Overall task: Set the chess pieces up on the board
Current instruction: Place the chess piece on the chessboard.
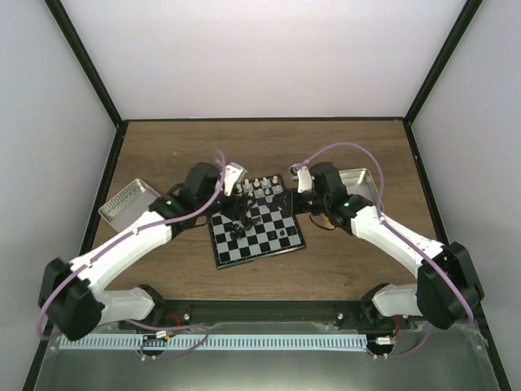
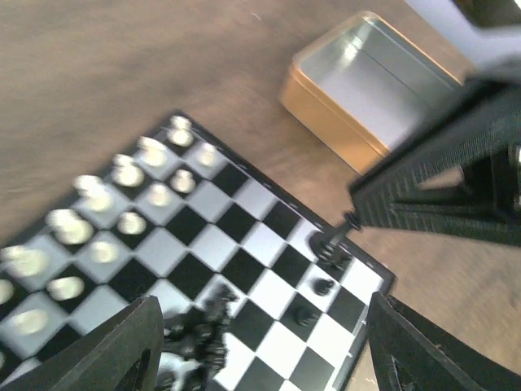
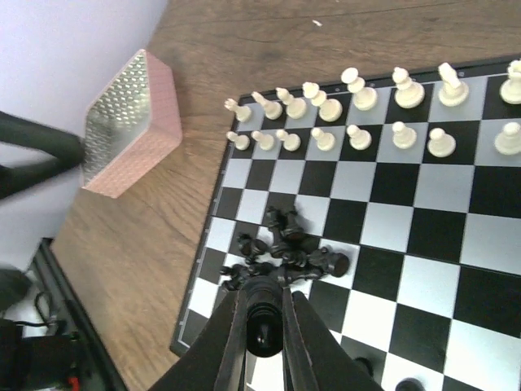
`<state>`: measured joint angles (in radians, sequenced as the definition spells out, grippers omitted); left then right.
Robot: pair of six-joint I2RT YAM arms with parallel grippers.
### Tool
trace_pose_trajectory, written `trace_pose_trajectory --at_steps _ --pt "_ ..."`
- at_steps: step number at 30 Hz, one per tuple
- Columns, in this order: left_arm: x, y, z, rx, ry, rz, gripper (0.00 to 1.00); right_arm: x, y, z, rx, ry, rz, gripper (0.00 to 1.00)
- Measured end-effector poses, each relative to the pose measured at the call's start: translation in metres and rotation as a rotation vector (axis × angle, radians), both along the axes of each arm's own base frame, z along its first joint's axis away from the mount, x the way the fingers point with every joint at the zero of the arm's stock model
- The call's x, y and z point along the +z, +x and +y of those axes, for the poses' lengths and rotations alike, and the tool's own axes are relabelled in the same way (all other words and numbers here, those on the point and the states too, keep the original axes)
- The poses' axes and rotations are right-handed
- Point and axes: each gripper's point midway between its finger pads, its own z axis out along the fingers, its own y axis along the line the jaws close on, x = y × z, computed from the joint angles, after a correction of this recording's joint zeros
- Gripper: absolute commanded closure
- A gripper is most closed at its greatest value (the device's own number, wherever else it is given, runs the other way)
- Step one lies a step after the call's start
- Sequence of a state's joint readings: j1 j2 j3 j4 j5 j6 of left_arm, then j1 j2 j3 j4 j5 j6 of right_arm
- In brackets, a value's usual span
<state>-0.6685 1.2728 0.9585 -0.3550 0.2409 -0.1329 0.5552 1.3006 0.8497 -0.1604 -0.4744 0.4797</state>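
Note:
The right gripper brings the black piece back, down and to the left in the top view onto an empty near-edge square (image 1: 263, 239) of the board next. Cream pieces fill the far rows.
The board (image 1: 269, 244) lies between the arms, with cream pieces (image 3: 358, 98) in two rows along its far side. A pile of black chess pieces (image 3: 285, 252) lies tumbled near its left edge. My right gripper (image 3: 264, 301) is shut on one black piece (image 3: 264, 326), held above the board. In the left wrist view this piece (image 2: 332, 243) hangs tilted at the right fingers (image 2: 431, 179), over edge squares just short of the corner. Two black pieces (image 2: 324, 286) stand beside it. My left gripper (image 2: 269, 358) is open and empty, its fingers wide apart above the board (image 2: 244, 236), with the pile (image 2: 199, 330) near its left finger.
A perforated metal tin (image 1: 126, 204) sits left of the board, seen also as the tin (image 3: 130, 130) in the right wrist view. A plain open tin (image 1: 362, 181) sits to the right, the same tin (image 2: 366, 81) in the left wrist view. Both wrists hover close together over the board.

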Motion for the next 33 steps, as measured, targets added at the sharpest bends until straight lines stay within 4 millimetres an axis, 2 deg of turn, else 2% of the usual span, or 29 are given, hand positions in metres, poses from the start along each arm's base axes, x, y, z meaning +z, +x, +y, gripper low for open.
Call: trace_pose_trajectory --at_steps 5,10,13,17,22,33 --pt "0.046 0.01 0.053 0.287 -0.009 -0.132 0.25 -0.011 -0.004 0.004 -0.027 -0.099 -0.045 0.94" --pt "0.09 0.004 0.109 0.533 -0.072 -0.277 0.2 -0.022 -0.016 0.012 -0.04 -0.204 -0.089 0.94" --pt "0.104 -0.004 0.134 0.625 -0.114 -0.34 0.2 -0.029 -0.029 0.019 -0.036 -0.271 -0.111 0.94" --pt "0.105 -0.014 0.158 0.708 -0.141 -0.384 0.18 -0.04 -0.045 0.029 -0.025 -0.358 -0.131 0.94" --pt "0.108 -0.018 0.173 0.775 -0.158 -0.412 0.17 -0.055 -0.055 0.031 -0.031 -0.457 -0.141 0.94" --pt "0.108 -0.017 0.177 0.798 -0.158 -0.417 0.17 -0.082 -0.069 0.035 -0.025 -0.608 -0.159 0.93"
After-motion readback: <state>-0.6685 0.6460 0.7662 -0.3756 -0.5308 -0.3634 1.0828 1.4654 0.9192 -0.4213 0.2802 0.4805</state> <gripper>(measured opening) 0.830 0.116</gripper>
